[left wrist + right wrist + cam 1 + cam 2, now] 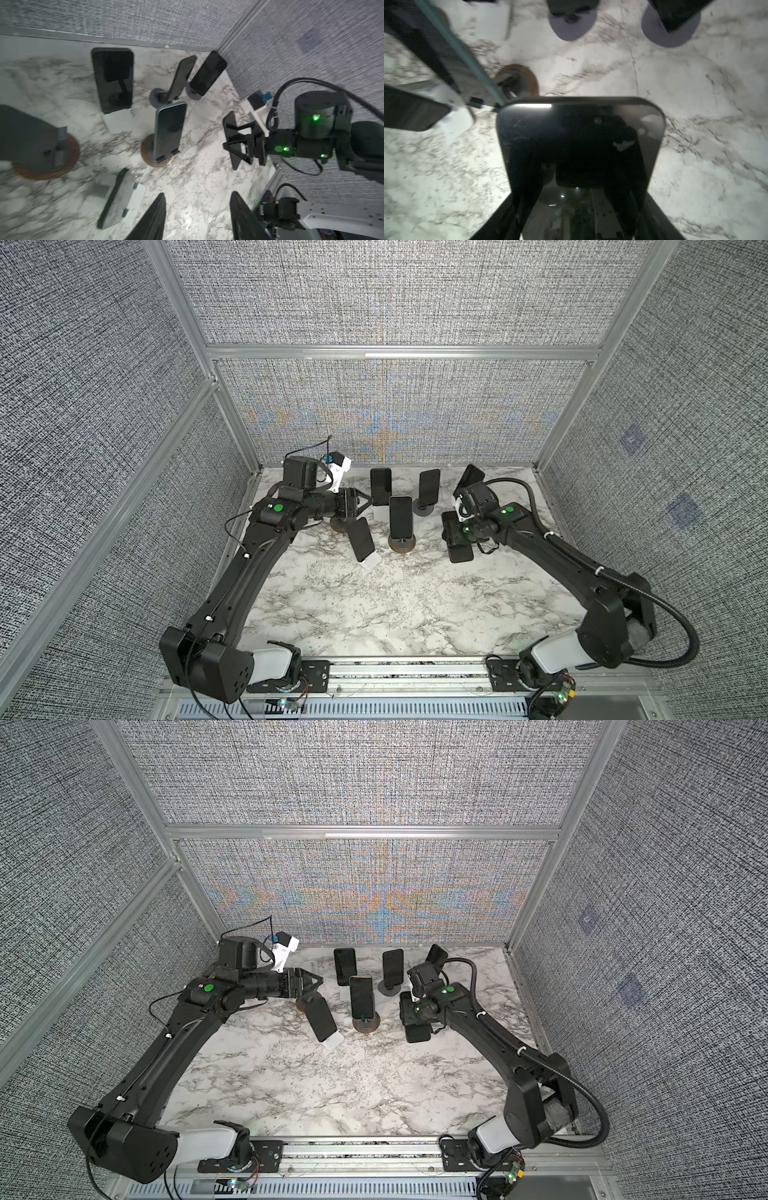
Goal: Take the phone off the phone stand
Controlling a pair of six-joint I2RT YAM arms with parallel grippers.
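Observation:
The black phone goes down toward the upright phone's brown stand next. My right gripper releases it on the bare marble below the gripper, clear of stands.
My right gripper (457, 541) is shut on a black phone (581, 141), one finger on each long edge, and holds it flat above the marble table (395, 605) at the right. The same phone (417, 1032) shows in both top views. My left gripper (198, 195) is open with nothing between its fingers. It hovers at the back left (370, 502), over an empty brown round phone stand (338, 526) with a dark holder (41, 149).
Several other phones rest on stands. One is upright on a brown stand (401, 545). One leans on a white stand (371, 560). One sits on a grey round stand (424, 509). Grey cage walls close in the back and sides.

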